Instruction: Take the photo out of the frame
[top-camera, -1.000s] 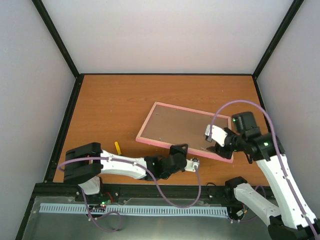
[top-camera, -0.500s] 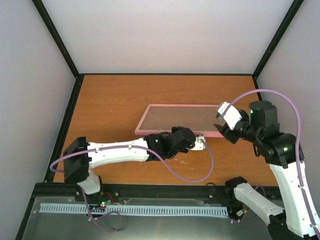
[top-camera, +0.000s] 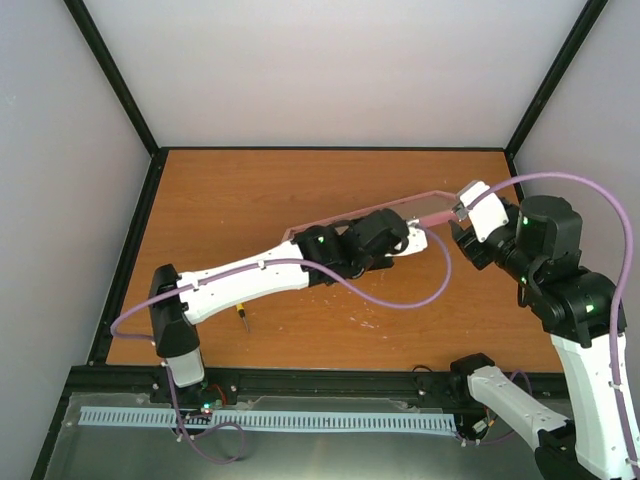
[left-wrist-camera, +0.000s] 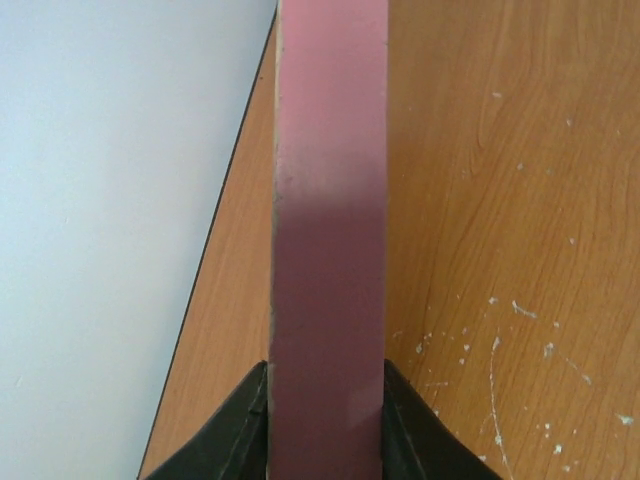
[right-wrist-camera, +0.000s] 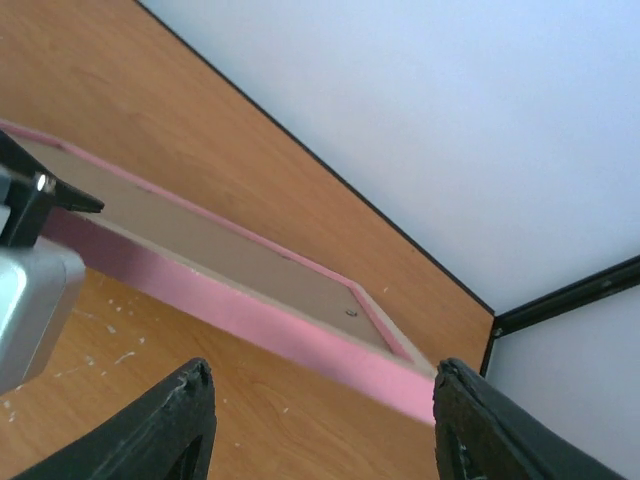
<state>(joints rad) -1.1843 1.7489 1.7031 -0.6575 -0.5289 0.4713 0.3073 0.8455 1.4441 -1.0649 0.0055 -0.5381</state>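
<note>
I need to turn and lower my left gripper to release the frame (top-camera: 400, 203) flat, since open wooden table lies below this gripper and to its left in the top view.
The pink frame (top-camera: 400, 203) is held up off the table, tilted on edge, its back toward the camera. My left gripper (top-camera: 412, 240) is shut on its near edge; in the left wrist view the pink edge (left-wrist-camera: 330, 200) runs straight up between the two black fingers (left-wrist-camera: 232, 425). My right gripper (top-camera: 458, 215) is open at the frame's right end. In the right wrist view the frame's edge (right-wrist-camera: 250, 315) and the brown backing board (right-wrist-camera: 220, 245) lie beyond the wide-open jaws, touching neither. The photo is hidden.
A small yellow-handled tool (top-camera: 241, 316) lies on the wooden table (top-camera: 230, 200) at the near left. Black rails and pale walls bound the table on the left, back and right.
My left gripper has kept hold of the frame's near edge and tipped it further on edge in the air. My right arm has risen and moved back with it.
</note>
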